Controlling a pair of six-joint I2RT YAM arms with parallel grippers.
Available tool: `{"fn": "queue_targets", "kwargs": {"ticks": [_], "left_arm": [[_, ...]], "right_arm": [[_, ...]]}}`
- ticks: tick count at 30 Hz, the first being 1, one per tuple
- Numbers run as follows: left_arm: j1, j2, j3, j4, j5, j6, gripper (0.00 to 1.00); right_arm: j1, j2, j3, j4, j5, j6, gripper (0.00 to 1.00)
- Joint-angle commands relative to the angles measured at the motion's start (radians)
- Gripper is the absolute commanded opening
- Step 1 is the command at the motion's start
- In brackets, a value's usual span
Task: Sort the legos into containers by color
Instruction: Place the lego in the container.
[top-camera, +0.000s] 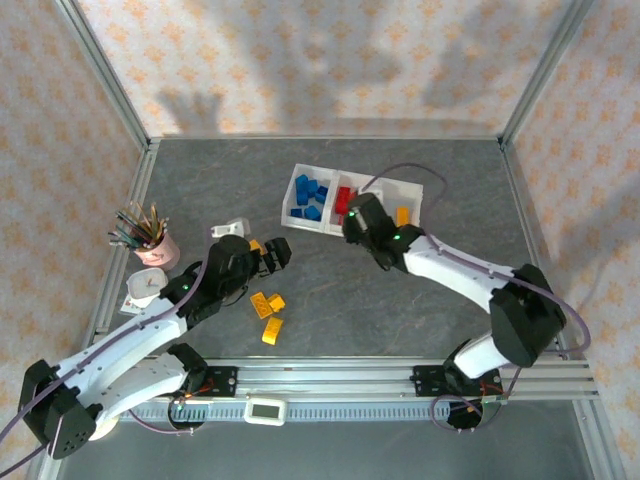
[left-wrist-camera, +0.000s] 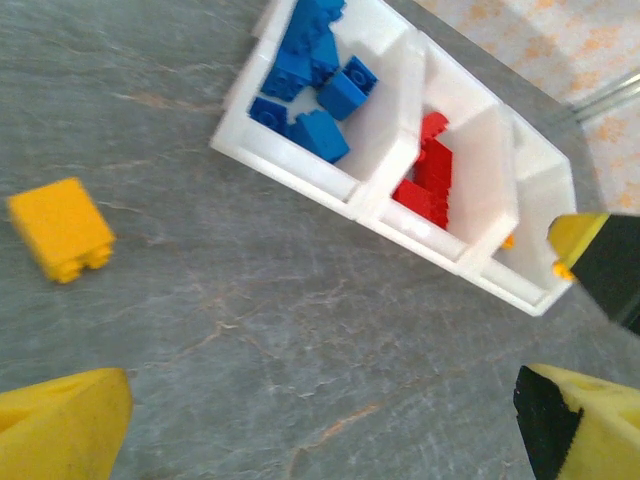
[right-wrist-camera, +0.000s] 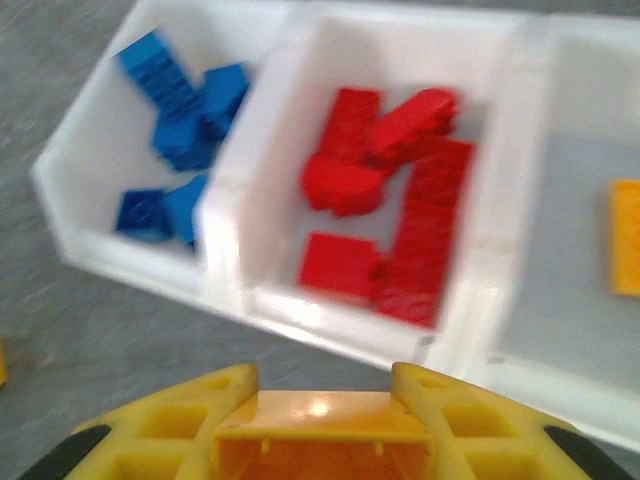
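Note:
My right gripper will swing past the red legos to the container with the orange brick, because this container is beyond them from the gripper.
The white tray (top-camera: 295, 215) lies at the table's middle back; its containers hold blue legos (top-camera: 311, 192), red legos (top-camera: 346, 198) and one orange brick (top-camera: 403, 216). My right gripper (top-camera: 352, 218) hovers at the tray's near wall, shut on an orange brick (right-wrist-camera: 320, 435) between its fingers (right-wrist-camera: 170, 420). Ahead of it are the blue legos (right-wrist-camera: 175, 110), red legos (right-wrist-camera: 390, 190) and the orange brick (right-wrist-camera: 625, 235). My left gripper (top-camera: 278, 250) stands open over bare table, next to an orange brick (left-wrist-camera: 62, 228). Three orange bricks (top-camera: 268, 305) lie loose nearby.
A pink pencil cup (top-camera: 155, 245) and a small white clock-like object (top-camera: 145, 287) stand at the left edge. A small white piece (top-camera: 233, 229) is mounted at the left arm's wrist. Metal frame rails (top-camera: 400, 375) line the table's near side.

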Motion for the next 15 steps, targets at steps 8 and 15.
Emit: {"fn": "queue_targets", "kwargs": {"ticks": [8,15], "left_arm": [[-0.055,0.158,0.073,0.218,0.067,0.007,0.99],[-0.056,0.193,0.09,0.228,0.057,0.017,0.99]], "right_arm": [[-0.244,0.055,0.049,-0.008,0.04,-0.024,0.28],[-0.317,0.234,0.174,0.002,0.027,-0.038,0.29]]}}
